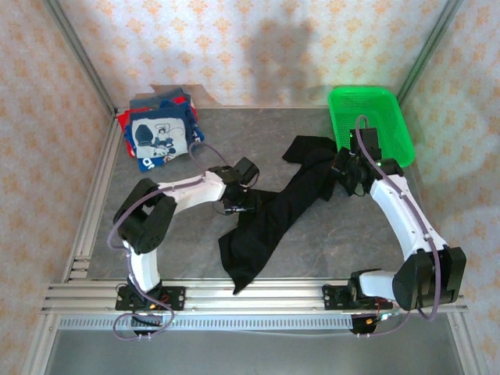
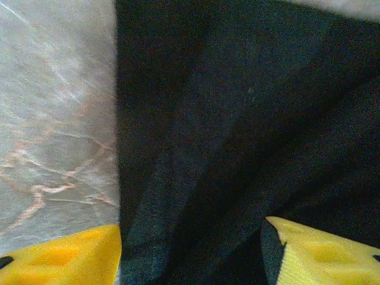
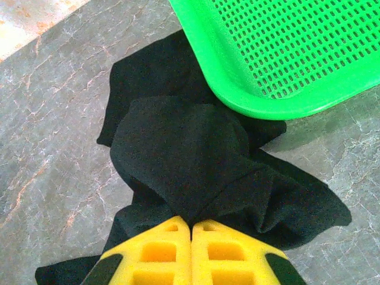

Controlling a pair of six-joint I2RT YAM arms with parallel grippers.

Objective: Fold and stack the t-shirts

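Note:
My right gripper next draws the cloth's fold back toward my base onto the bare tabletop before the basket (image 1: 342,212) and releases it, since the basket's rim overlaps the cloth.
A large black t-shirt (image 1: 269,219) lies bunched in a long diagonal strip across the table, from near the basket down toward the front edge. My right gripper (image 3: 191,224) is shut on a fold at its upper end (image 3: 178,154), close to the basket; from above that gripper (image 1: 344,169) sits at the shirt's far right end. My left gripper (image 2: 190,261) stands open over the shirt's left edge (image 2: 237,130), yellow fingers (image 2: 59,258) wide apart with cloth lying between them. From above it (image 1: 238,205) is at the shirt's middle. A navy printed t-shirt (image 1: 158,137) tops a folded pile at the back left.
A bright green mesh basket (image 1: 383,101) stands at the back right, its rim (image 3: 237,101) overlapping the black cloth. Metal frame rails (image 1: 90,203) run along the table's left side and front edge. Bare grey stone surface (image 1: 180,258) lies left of the shirt.

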